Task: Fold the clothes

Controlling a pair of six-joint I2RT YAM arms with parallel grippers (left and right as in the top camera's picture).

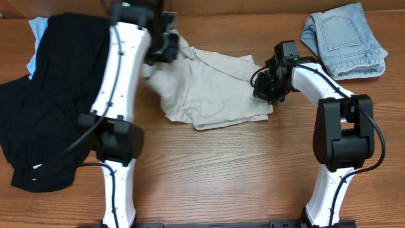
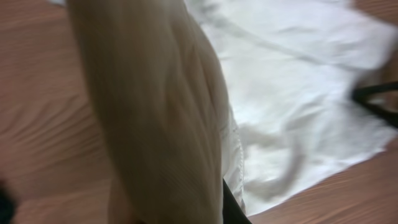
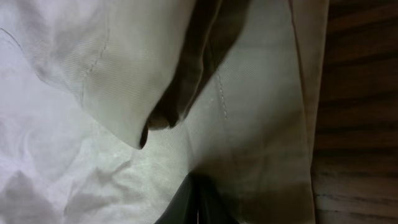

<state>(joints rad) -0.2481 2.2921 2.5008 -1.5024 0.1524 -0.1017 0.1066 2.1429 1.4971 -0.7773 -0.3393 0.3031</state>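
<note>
My left gripper carries the raised bunch of the fabric across the shorts toward the shorts' opposite edge (image 1: 255, 80) (image 2: 356, 63) next, where my right gripper sits, and opens.
The clothes, a pair of pale beige shorts (image 1: 218, 92), lie crumpled in the middle of the wooden table (image 1: 221, 171). My left gripper (image 1: 166, 47) is at their back left corner, shut on a raised bunch of the fabric. In the left wrist view that fold (image 2: 155, 112) hangs across the lens and only one dark finger (image 2: 231, 208) shows. My right gripper (image 1: 266, 85) is at the shorts' right edge. In the right wrist view its fingers (image 3: 199, 208) are pressed together on the cloth (image 3: 261, 124), with a pocket flap (image 3: 124, 74) above them.
A big black garment (image 1: 44, 95) covers the table's left side, with a light blue cloth (image 1: 38, 28) behind it. Folded light-blue denim shorts (image 1: 345, 38) lie at the back right. Both arm bases stand near the front edge.
</note>
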